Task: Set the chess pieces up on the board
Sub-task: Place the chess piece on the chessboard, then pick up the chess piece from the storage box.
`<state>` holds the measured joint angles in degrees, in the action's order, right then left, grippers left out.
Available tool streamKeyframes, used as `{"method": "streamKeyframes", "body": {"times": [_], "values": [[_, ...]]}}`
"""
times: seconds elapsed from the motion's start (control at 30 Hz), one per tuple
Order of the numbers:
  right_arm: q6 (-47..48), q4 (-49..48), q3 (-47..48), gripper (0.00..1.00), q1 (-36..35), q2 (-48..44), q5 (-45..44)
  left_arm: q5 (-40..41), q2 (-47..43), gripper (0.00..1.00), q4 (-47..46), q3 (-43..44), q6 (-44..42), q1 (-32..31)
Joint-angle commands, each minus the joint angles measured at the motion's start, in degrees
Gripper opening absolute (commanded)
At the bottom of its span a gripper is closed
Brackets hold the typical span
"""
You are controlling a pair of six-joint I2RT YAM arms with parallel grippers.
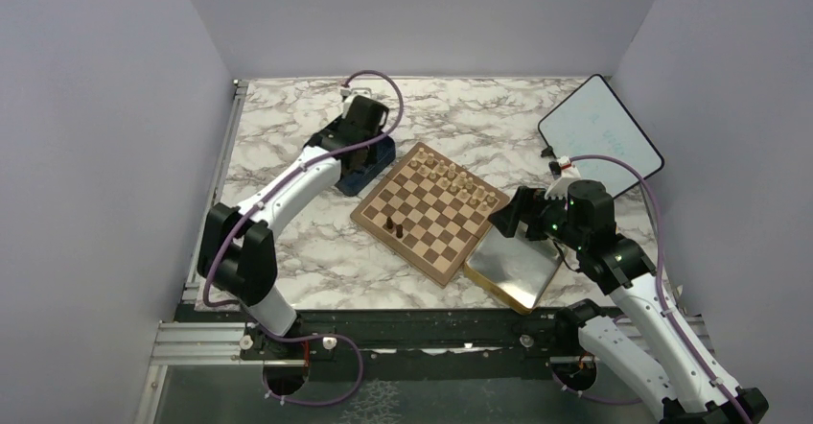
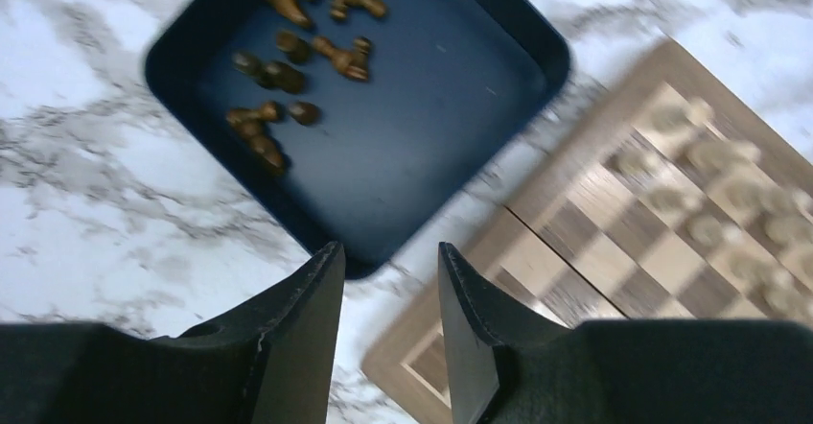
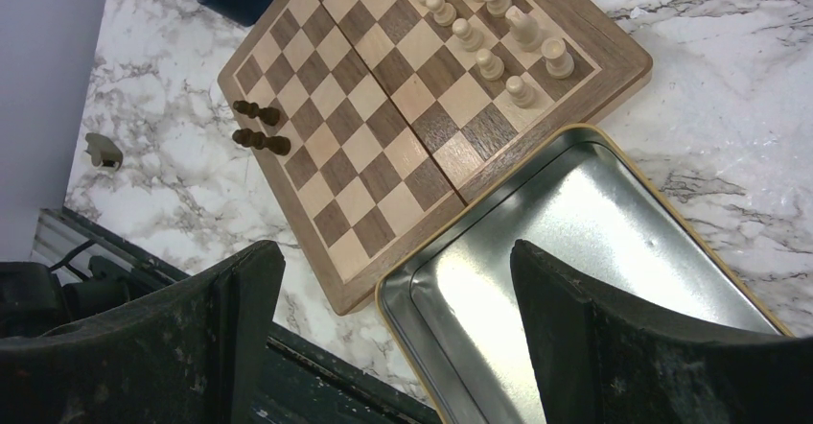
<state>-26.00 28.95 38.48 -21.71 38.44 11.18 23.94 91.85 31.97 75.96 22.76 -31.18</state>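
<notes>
My left gripper moves to the left in the top view and down onto the upright piece by the side of the box next. The board (image 1: 429,211) still lacks most of its dark pieces.
The board (image 1: 429,211) lies turned like a diamond in mid-table; it also shows in the right wrist view (image 3: 383,127) and the left wrist view (image 2: 662,203). Two dark brown chess pieces (image 3: 257,127) stand at its near-left edge (image 1: 391,224). Several more dark pieces (image 2: 288,59) lie in the dark blue box (image 2: 403,136). My left gripper (image 2: 391,261) is open and empty, above the gap between box and board. My right gripper (image 3: 393,280) is open and empty over the gold-rimmed tray's (image 3: 575,251) corner.
Pale beige chessmen (image 3: 479,21) fill the board's far-right rows. The gold-rimmed tray (image 1: 515,269) touches the board's near-right side. A small whiteboard (image 1: 599,134) lies at the back right. A small pale bit (image 3: 101,149) lies on the marble near the left edge.
</notes>
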Motion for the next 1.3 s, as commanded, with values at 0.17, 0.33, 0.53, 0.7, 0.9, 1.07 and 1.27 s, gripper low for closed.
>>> {"method": "streamKeyframes", "body": {"times": [0.17,0.33,0.53,0.7,0.9,1.07,1.27], "values": [[-0.3,-1.4,-0.1,0.94,-0.3,-0.4,0.5,-0.9,8.3,0.39,-4.0,7.3,-6.2,12.8],[-0.6,-1.6,-0.4,0.94,-0.4,-0.1,0.3,-2.9,13.6,0.37,-5.4,10.8,-6.9,15.7],[-1.1,-1.0,0.0,0.94,-0.4,-0.3,0.0,-3.7,18.4,0.36,-7.0,12.9,-7.9,17.4],[-1.3,-0.6,0.0,0.94,-0.3,-0.2,-0.8,-4.6,20.8,0.36,-7.6,13.1,-8.0,18.6],[-1.7,-0.7,0.1,0.94,-0.3,0.3,-1.0,-5.7,22.5,0.36,-9.1,12.0,-7.8,19.2],[-1.9,-1.1,-0.1,0.94,-0.4,0.5,-1.3,-6.9,24.2,0.31,-9.2,12.7,-7.3,19.3],[-2.0,-1.1,-0.2,0.94,-0.4,0.4,-1.6,-6.7,25.1,0.30,-9.2,12.7,-7.4,19.4]]}}
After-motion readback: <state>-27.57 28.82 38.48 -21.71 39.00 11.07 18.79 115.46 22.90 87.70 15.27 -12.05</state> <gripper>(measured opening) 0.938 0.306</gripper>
